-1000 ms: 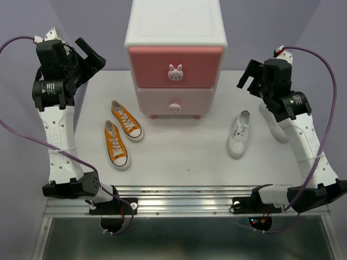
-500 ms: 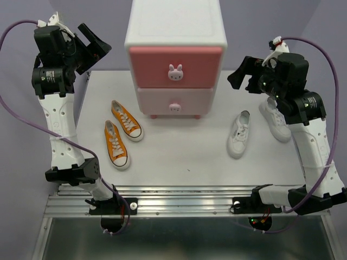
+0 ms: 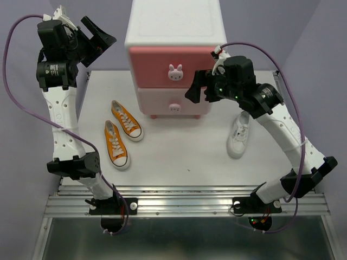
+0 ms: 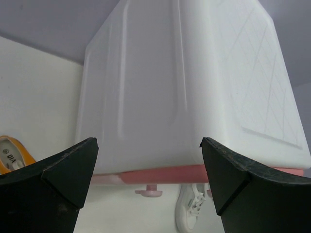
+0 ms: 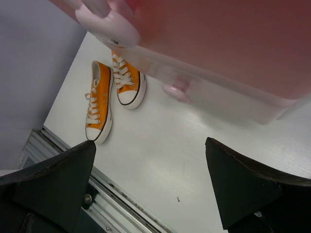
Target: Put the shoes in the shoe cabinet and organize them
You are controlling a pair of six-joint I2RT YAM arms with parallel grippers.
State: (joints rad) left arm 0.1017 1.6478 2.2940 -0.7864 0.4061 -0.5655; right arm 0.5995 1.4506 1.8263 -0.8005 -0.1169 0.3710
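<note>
I need to turn my right gripper next and move it to the left in the top view and outward, around the upper drawer's bunny knob [image 3: 175,73] [image 5: 109,26], because the upper drawer is closed.
The shoe cabinet [image 3: 175,32] stands at the back middle, with a deeper pink upper drawer [image 3: 162,66] over a pale pink lower drawer [image 3: 157,102]; both are closed. Two orange shoes [image 3: 127,120] [image 3: 116,144] lie front left of it. One white shoe [image 3: 238,135] lies front right; the other is hidden behind my right arm. My left gripper [image 3: 100,38] is open and empty, held high beside the cabinet's left wall [image 4: 184,87]. My right gripper [image 3: 198,89] is open and empty, just in front of the drawers' right half, with the upper bunny knob [image 5: 109,26] close above.
The white table [image 3: 179,157] ends at a metal rail [image 3: 179,197] along the near edge. Purple walls close in the back and sides. The right wrist view shows the lower knob [image 5: 177,90] and both orange shoes [image 5: 99,109].
My right arm swung left from beside the white shoes to the cabinet's front, now covering one white shoe. My left gripper rose a little and turned toward the cabinet.
</note>
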